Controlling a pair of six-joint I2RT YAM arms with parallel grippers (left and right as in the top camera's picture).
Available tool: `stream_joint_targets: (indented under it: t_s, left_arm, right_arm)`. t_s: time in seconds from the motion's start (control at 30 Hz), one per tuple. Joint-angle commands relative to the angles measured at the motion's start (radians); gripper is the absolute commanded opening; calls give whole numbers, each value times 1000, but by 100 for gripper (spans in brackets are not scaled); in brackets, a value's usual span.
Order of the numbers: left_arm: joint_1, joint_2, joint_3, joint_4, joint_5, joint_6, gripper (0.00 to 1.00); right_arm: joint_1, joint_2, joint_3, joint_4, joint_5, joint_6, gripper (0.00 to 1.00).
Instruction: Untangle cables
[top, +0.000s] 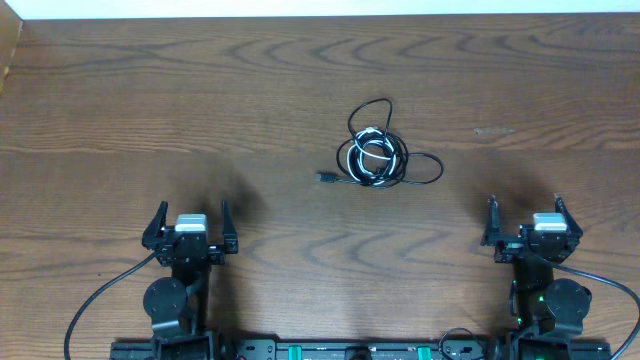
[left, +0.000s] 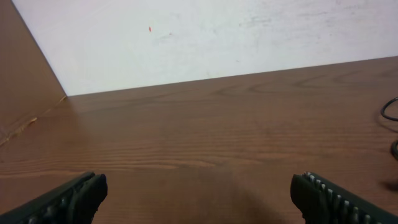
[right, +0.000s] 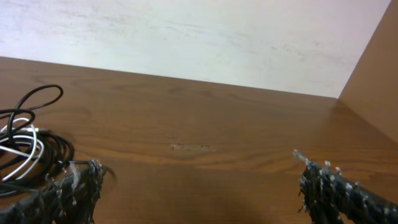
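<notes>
Next, my left gripper reaches outward and down across the tangle onto the tangle's edge facing my right gripper. It goes there because parts of the black cable lie outside the white cable there.
A black cable and a white cable lie coiled together in one tangle near the middle of the wooden table, with a black plug end sticking out to the left. The tangle also shows at the left edge of the right wrist view: black cable, white cable. A bit of black cable shows at the right edge of the left wrist view. My left gripper is open and empty at the front left. My right gripper is open and empty at the front right.
The wooden table ends at a white wall at the back. A raised wooden side panel stands at the far left and another at the far right. Thick black arm wires trail by the arm bases.
</notes>
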Motion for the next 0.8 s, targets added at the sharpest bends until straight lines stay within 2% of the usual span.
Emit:
stream_joint_targets:
  t_s: [0.0,0.2,0.43,0.5,0.77]
  left_arm:
    - [3,3,-13,-39,13,9,100]
    - [3,3,-11,4,111,2,99]
    - [3,75,79,2,124,-23,100]
    - [3,142,131,-3,151,-26,100]
    - [2,592,474,-69,327,-25,100]
  right_arm:
    - [0,2,-2,5,-45,0,99]
    - [0,3,-1,97,-143,19,99]
    - [-2,59,68,109,-171,46,99]
    - [-2,103,107,108,-182,45,99]
    - [-2,430,348,57,-240,45,99]
